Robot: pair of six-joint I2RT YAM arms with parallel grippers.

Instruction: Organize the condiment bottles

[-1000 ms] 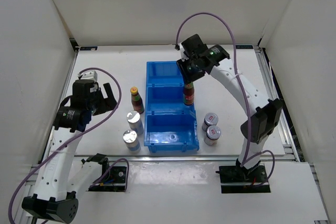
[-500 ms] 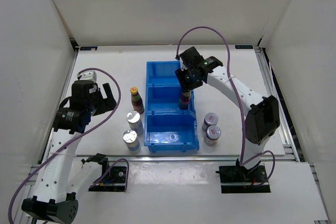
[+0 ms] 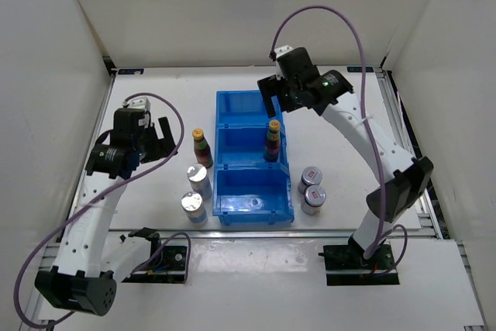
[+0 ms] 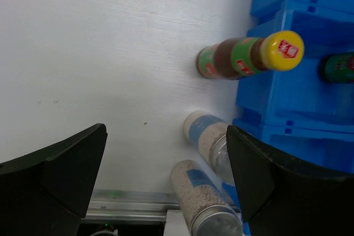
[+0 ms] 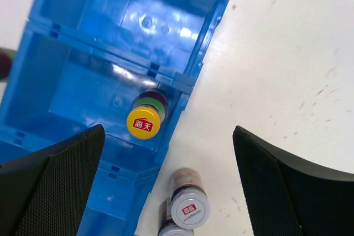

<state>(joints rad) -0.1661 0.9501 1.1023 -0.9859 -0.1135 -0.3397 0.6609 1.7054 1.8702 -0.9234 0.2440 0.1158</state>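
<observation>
The robot needs to move its left gripper outward and toward the bin next, so that the open fingers go around the cap of the second yellow-capped bottle.
A slim dark bottle with a yellow cap (image 3: 273,140) (image 5: 144,121) stands upright in the middle compartment of the blue bin (image 3: 219,125), by its right wall. My right gripper (image 3: 276,99) (image 5: 168,131) hangs open above it, holding nothing. The second yellow-capped bottle (image 3: 201,147) (image 4: 243,56) stands on the table left of the bin. Two plain silver-capped shakers (image 3: 199,180) (image 4: 207,136) stand below it, the nearer one (image 3: 192,205) (image 4: 206,200) in front. My left gripper (image 3: 155,139) (image 4: 166,131) is open, left of these. Two red-marked shakers (image 3: 310,177) (image 5: 188,208) stand right of the bin.
The bin's far compartment (image 5: 138,15) and near compartment (image 3: 254,191) hold nothing. White walls enclose the table at the back and both sides. The table's metal front edge (image 4: 133,205) shows in the left wrist view.
My right gripper has opened, let go of the yellow-capped bottle in the middle compartment and lifted away towards the back. My left gripper has shifted slightly towards the bottles.
</observation>
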